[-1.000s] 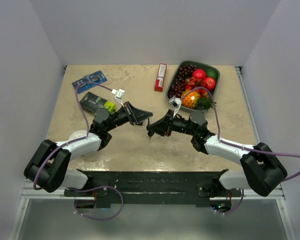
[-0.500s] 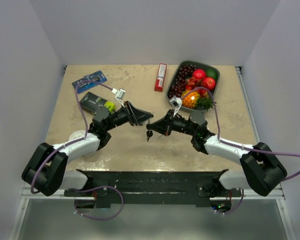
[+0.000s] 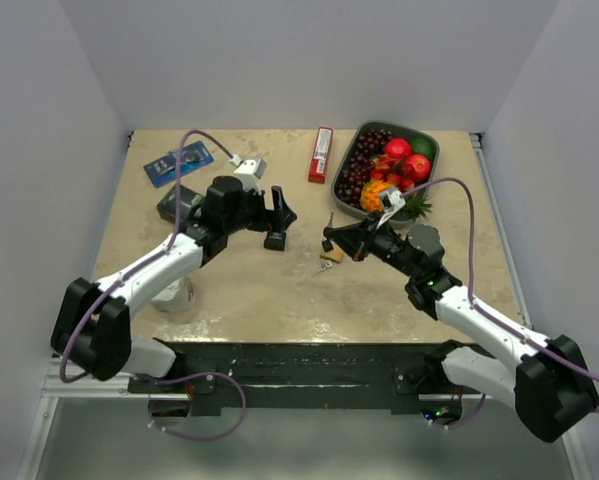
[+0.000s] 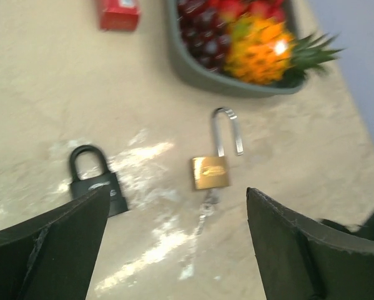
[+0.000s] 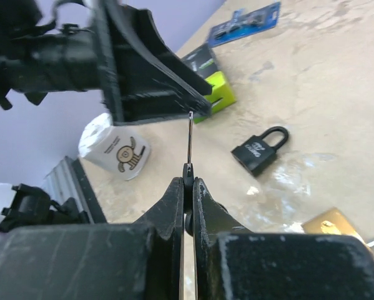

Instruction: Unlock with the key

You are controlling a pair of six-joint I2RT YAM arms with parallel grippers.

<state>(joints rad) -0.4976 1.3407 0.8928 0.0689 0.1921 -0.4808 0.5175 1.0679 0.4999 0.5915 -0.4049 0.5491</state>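
The robot's left gripper will come down next and tilt its open fingers downward around the black padlock's body (image 3: 275, 241) (image 4: 105, 189), because that padlock is below the gripper on the tabletop.
A brass padlock (image 4: 210, 172) lies flat on the table with its shackle (image 4: 228, 130) swung open. Something silvery (image 4: 205, 206) trails from its bottom end. In the top view the brass padlock (image 3: 331, 254) is just left of my right gripper (image 3: 343, 243). My right gripper (image 5: 188, 182) is shut on a small key (image 5: 189, 139), blade pointing up, above the table. My left gripper (image 4: 177, 194) is open and holds nothing. It hovers left of the brass padlock (image 5: 333, 225). In the top view the left gripper (image 3: 269, 220) is over a closed black padlock (image 3: 276, 240).
The black padlock (image 4: 99, 182) lies close to the left finger. At the back right, a grey tray (image 3: 339, 170) holds fruit. A red box (image 3: 320, 154) lies beside it. A blue package (image 3: 178, 164), a black-green package (image 5: 211, 87) and a white roll (image 5: 115, 150) lie at the left.
My left gripper has opened and let go of the small key, which is now in my right gripper. The left arm has swung back and left. The right gripper has shut and pulled back to the right.
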